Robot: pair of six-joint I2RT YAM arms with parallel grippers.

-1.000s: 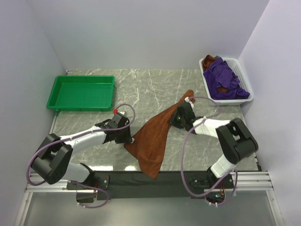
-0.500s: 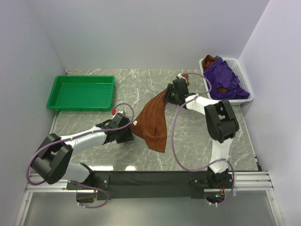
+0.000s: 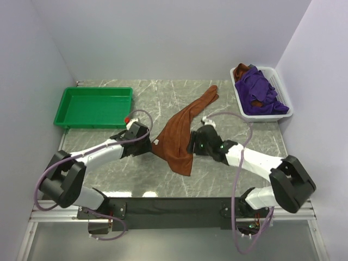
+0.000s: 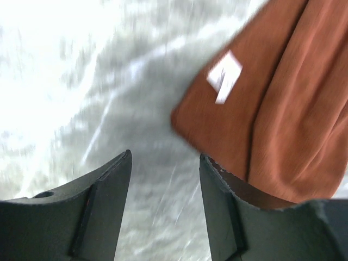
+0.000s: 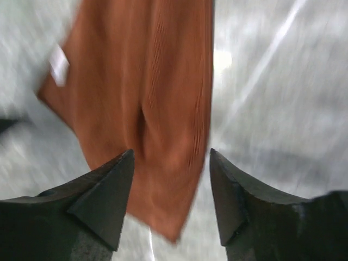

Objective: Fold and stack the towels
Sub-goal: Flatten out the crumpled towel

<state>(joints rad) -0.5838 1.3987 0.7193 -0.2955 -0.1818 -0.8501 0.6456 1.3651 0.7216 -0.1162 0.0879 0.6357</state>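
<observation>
My right gripper moves back toward my base and down onto the towel's pointed end (image 3: pixel 188 172) (image 5: pixel 173 231) next, since that end lies flat and uncovered on the bare marble.
A rust-brown towel (image 3: pixel 179 136) lies loosely bunched on the marble table, running diagonally from near the basket down toward the front. Its corner with a white tag (image 4: pixel 223 81) shows just ahead of my left gripper (image 4: pixel 165 160), which is open with only bare table between its fingers. In the top view the left gripper (image 3: pixel 148 147) sits at the towel's left corner. My right gripper (image 3: pixel 191 147) is at the towel's right edge. In the right wrist view the right gripper (image 5: pixel 171 155) is open above the towel's (image 5: pixel 157 109) pointed end, holding nothing.
A white basket (image 3: pixel 283 87) at the back right holds more towels (image 3: pixel 260 93), purple and rust-brown, in a heap. A green tray (image 3: pixel 93 107) stands empty at the back left. Walls close in the table on three sides.
The right gripper let go of the towel's far end and swung back to its near middle. The left gripper released the tagged corner. Both jaws have opened, and the towel now lies loosely bunched.
</observation>
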